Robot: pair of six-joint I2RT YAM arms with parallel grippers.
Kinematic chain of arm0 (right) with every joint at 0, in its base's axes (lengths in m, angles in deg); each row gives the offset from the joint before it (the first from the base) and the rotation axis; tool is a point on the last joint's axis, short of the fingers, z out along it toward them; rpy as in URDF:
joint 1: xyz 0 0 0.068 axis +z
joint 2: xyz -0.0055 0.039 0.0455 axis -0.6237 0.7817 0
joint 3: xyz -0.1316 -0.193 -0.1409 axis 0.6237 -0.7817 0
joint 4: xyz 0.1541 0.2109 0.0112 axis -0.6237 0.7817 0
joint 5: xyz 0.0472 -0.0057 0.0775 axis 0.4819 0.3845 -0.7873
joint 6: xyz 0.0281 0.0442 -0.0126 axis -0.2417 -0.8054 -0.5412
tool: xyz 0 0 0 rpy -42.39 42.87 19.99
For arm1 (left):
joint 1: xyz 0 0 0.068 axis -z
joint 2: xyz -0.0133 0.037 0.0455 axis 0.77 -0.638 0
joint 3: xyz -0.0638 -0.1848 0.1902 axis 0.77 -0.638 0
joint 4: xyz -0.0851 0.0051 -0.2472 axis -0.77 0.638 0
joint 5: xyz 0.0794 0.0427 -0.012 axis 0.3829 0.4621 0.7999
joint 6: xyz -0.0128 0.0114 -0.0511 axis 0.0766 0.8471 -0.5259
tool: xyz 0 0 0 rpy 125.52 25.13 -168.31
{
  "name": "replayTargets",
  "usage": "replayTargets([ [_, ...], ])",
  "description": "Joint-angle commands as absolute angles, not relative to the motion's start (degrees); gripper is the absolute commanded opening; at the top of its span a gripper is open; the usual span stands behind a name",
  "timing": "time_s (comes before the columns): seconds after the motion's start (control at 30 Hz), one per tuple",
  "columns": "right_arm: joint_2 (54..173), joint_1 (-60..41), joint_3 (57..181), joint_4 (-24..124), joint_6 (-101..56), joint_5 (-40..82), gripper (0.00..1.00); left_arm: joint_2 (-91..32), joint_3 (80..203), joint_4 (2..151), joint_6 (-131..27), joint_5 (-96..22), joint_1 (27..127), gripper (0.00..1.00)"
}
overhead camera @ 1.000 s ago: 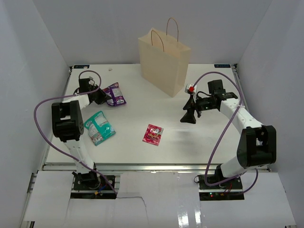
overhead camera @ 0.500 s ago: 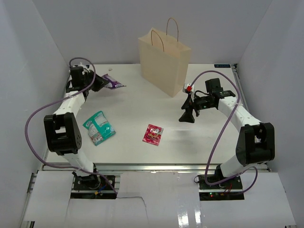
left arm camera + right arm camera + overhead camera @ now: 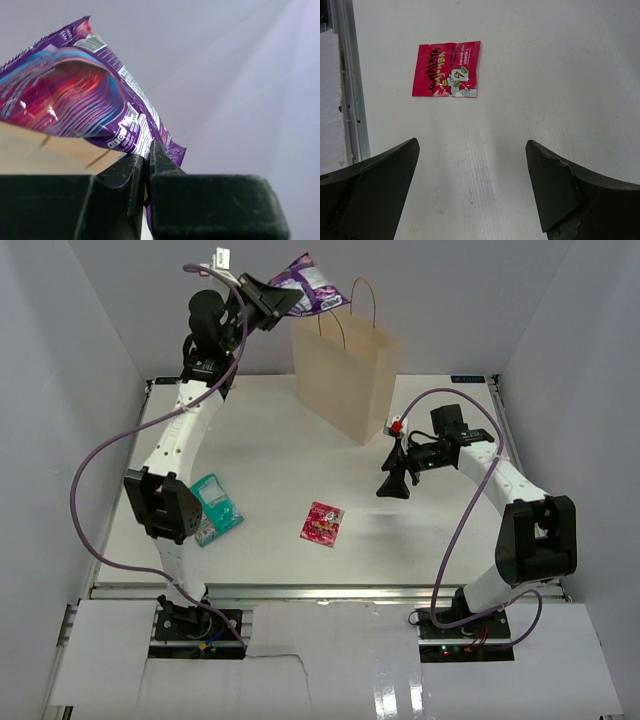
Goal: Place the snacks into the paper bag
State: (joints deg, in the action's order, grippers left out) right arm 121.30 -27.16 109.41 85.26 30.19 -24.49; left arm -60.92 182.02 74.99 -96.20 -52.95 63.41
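Note:
I will next move my left gripper to the right in the top view and down to release the pack, as the paper bag's opening (image 3: 355, 329) lies below it on that side.
My left gripper (image 3: 272, 300) is shut on the purple-and-white pack (image 3: 308, 285) and holds it high, beside the top left of the paper bag (image 3: 345, 375). In the left wrist view the pack (image 3: 75, 100) hangs from my closed gripper (image 3: 148, 150) above the bag's beige edge (image 3: 30, 150). My right gripper (image 3: 395, 485) is open and empty above the table, right of the red-pink sachet (image 3: 322, 523). The sachet also shows in the right wrist view (image 3: 447, 76), beyond my gripper (image 3: 472, 150). The teal-and-white pack (image 3: 215, 508) lies at the left, partly behind the left arm.
The bag stands upright at the back centre with its twine handles (image 3: 362, 300) raised. White enclosure walls close in the table on three sides. A small white speck (image 3: 233, 386) lies near the back edge.
My left arm has lifted the purple-and-white pack from the table's left side up and rightward to the bag's top. The right arm has barely moved.

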Motion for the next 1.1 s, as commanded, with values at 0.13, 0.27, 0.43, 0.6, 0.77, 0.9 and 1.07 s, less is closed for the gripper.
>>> replayTargets([
  [0.13, 119.37, -26.72, 109.75, 85.31, 30.97, -25.88, 0.93, -72.37, 206.28, 70.59, -101.1, -43.56, 68.54, 0.0],
  [0.27, 118.75, -26.72, 108.7, 84.69, 30.97, -25.88, 0.93, -74.48, 205.68, 70.85, -103.12, -40.39, 70.04, 0.0],
  [0.43, 118.84, -26.72, 108.61, 84.25, 30.53, -26.23, 0.93, -78.16, 206.73, 70.94, -105.14, -39.77, 71.36, 0.0],
  [0.6, 118.84, -26.72, 107.91, 83.64, 29.83, -26.59, 0.94, -79.05, 207.79, 71.29, -105.41, -38.8, 72.06, 0.0],
  [0.77, 118.75, -26.63, 106.85, 82.94, 29.21, -26.94, 0.94, -78.62, 207.35, 72.52, -104.35, -38.71, 72.41, 0.0],
  [0.9, 118.67, -26.63, 106.76, 82.85, 29.12, -26.94, 0.94, -78.26, 206.38, 73.22, -104.35, -39.15, 72.59, 0.0],
  [1.07, 118.4, -26.63, 106.67, 82.85, 29.12, -26.68, 0.97, -77.91, 205.68, 73.75, -104.53, -39.77, 72.77, 0.1],
])
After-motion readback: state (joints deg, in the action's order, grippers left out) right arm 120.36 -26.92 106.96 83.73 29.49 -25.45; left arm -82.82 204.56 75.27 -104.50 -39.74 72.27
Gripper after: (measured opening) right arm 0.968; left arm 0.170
